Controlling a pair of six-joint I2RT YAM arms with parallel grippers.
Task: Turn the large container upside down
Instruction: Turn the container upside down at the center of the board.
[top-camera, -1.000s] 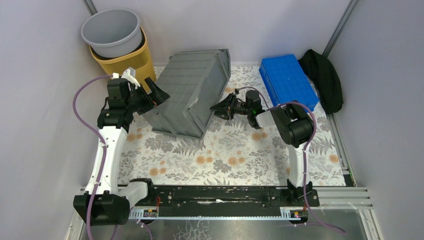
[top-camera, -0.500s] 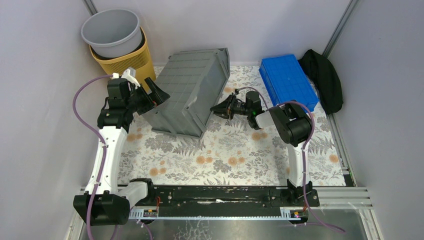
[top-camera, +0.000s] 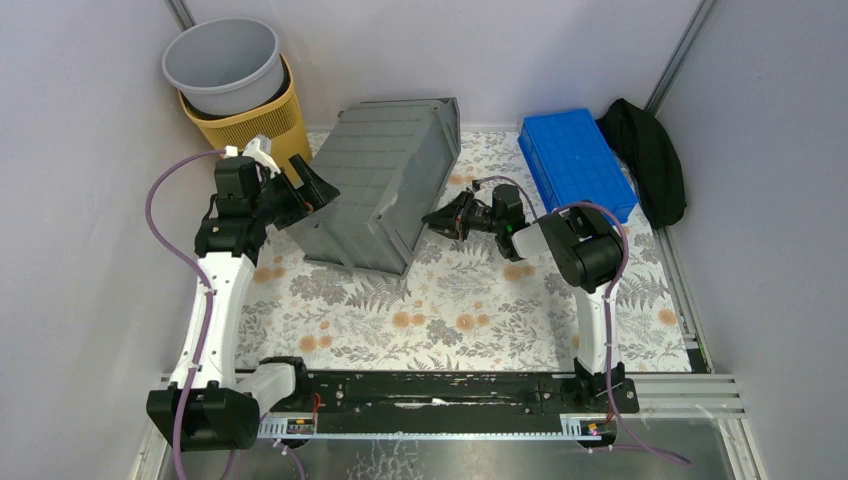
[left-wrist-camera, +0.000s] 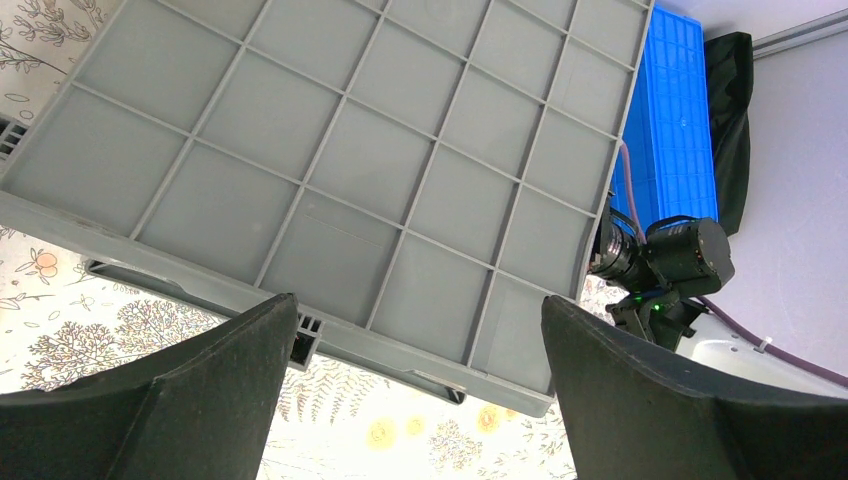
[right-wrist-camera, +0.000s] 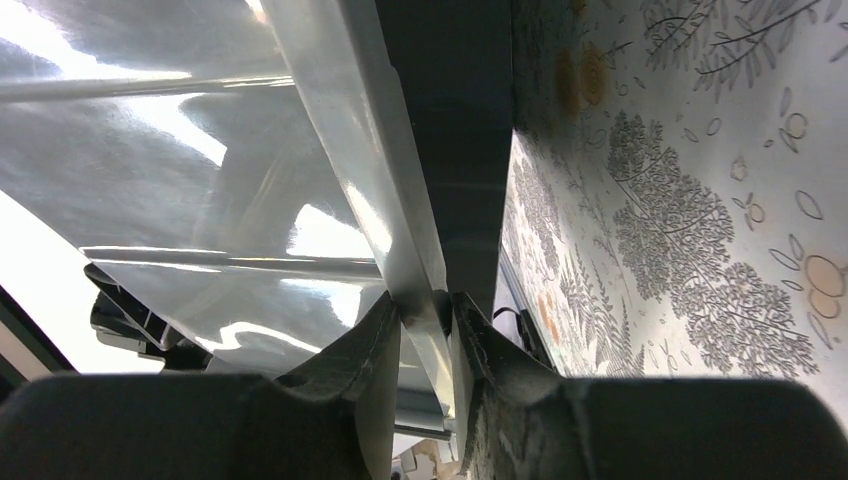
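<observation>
My right gripper holds the tipped crate's raised rim and will next carry it down, toward the right in the top view, to the floral mat (right-wrist-camera: 600, 240) below and release it.
The large container (top-camera: 385, 180), a dark-grey crate, is tipped up on one long edge, its square-gridded underside (left-wrist-camera: 350, 150) facing up and to the left. Against that underside, on the crate's left, my left gripper (top-camera: 318, 187) stands wide open; its fingertips frame the crate's lower edge in the left wrist view and nothing is held between them (left-wrist-camera: 417, 305). My right gripper (top-camera: 432, 218) reaches in from the right and is shut on the crate's rim (right-wrist-camera: 390, 190), which runs between both fingers (right-wrist-camera: 428, 300).
A blue ribbed tray (top-camera: 577, 160) lies at the back right beside a black cloth (top-camera: 648, 160). A light-grey bucket (top-camera: 222, 65) sits inside a yellow basket (top-camera: 250, 125) at the back left corner. The floral mat (top-camera: 450, 310) stretches out in front of the crate.
The right gripper's jaws have narrowed onto the crate's rim. The left arm and the crate have stayed where they were.
</observation>
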